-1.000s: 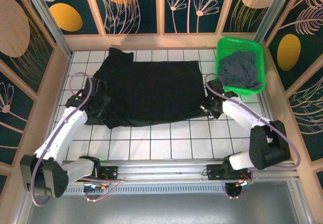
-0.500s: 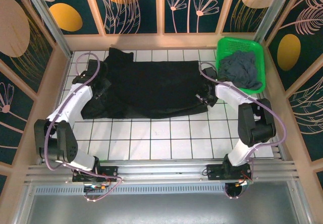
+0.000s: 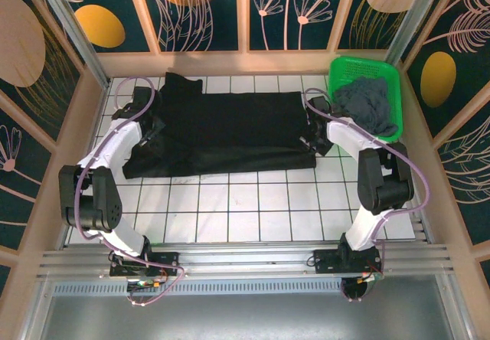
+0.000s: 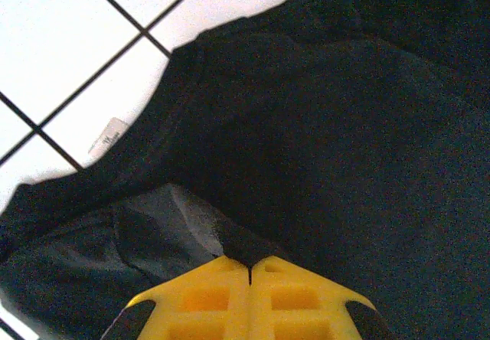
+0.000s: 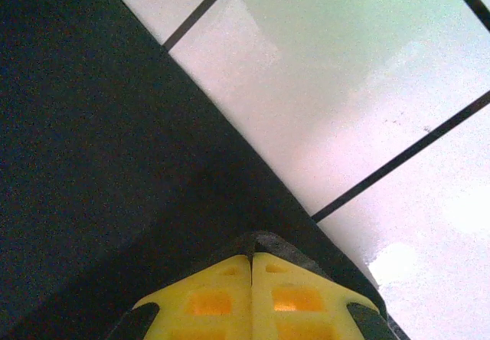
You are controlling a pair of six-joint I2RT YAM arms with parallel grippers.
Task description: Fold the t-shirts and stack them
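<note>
I will next lower my left gripper slightly onto the black cloth [image 4: 321,125] beside the collar and release the pinched corner there, because the cloth's near part is already doubled over.
The black t-shirt [image 3: 230,129] lies spread across the white tiled table, its near part doubled over. My left gripper [image 3: 153,131] is at its left side, shut on a pinch of the black cloth [image 4: 321,125] between yellow fingers [image 4: 207,294]; the collar with a white label [image 4: 112,134] lies just ahead. My right gripper [image 3: 312,142] is at the shirt's right edge, shut on a fold of the black cloth [image 5: 92,164]. The grey-blue t-shirt [image 3: 366,106] sits crumpled in the green basket [image 3: 360,63].
The basket stands in the far right corner, close to my right arm. Wooden walls [image 3: 253,63] ring the table. Bare white tiles [image 3: 253,210] stretch between the shirt and the arm bases; white tile [image 5: 344,87] shows right of the cloth edge.
Both grippers have moved toward the far wall, carrying the shirt's near edge with them. The black shirt now covers less depth of the table.
</note>
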